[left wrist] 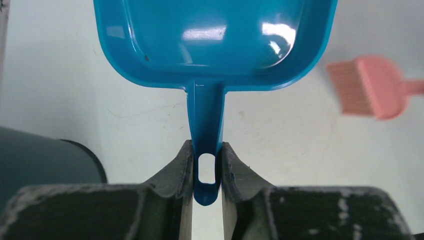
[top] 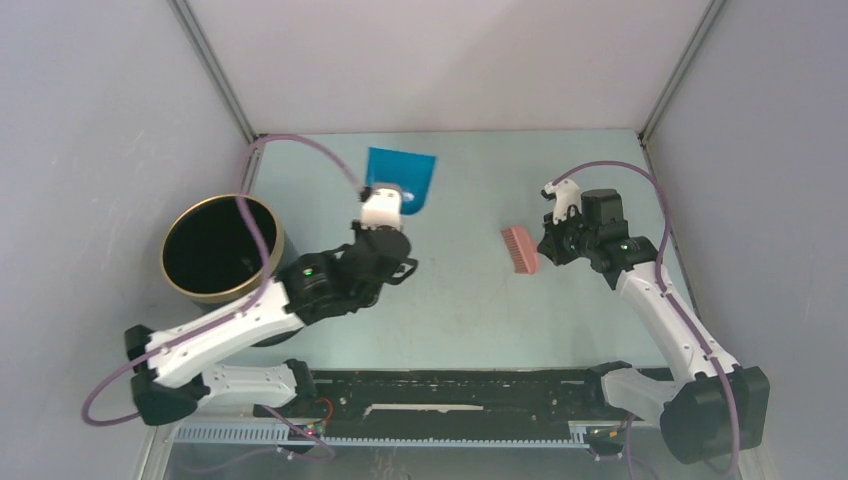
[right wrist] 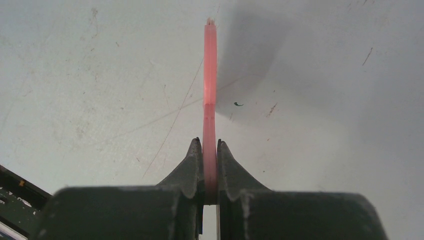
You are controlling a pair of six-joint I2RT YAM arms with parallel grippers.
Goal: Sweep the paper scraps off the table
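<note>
The left gripper moves back and down to the bare tabletop near the brush next and releases the handle, since the tray (left wrist: 215, 40) is empty but for a speck.
My left gripper (top: 392, 206) is shut on the handle of the blue dustpan (top: 400, 176), which lies towards the back left of the pale mint-green table (top: 470, 300). In the left wrist view the jaws (left wrist: 206, 150) pinch the handle, and the dustpan's tray (left wrist: 215, 40) looks empty apart from a tiny dark speck. My right gripper (top: 548, 243) is shut on the pink hand brush (top: 519, 248), right of centre. In the right wrist view the jaws (right wrist: 210, 147) clamp the brush (right wrist: 210, 75) edge-on. No paper scraps show in any view.
A round black bin (top: 222, 250) with a gold rim stands at the left beside my left arm; it also shows in the left wrist view (left wrist: 45, 155). Grey-white walls bound the table. A black rail (top: 460, 390) runs along the front edge.
</note>
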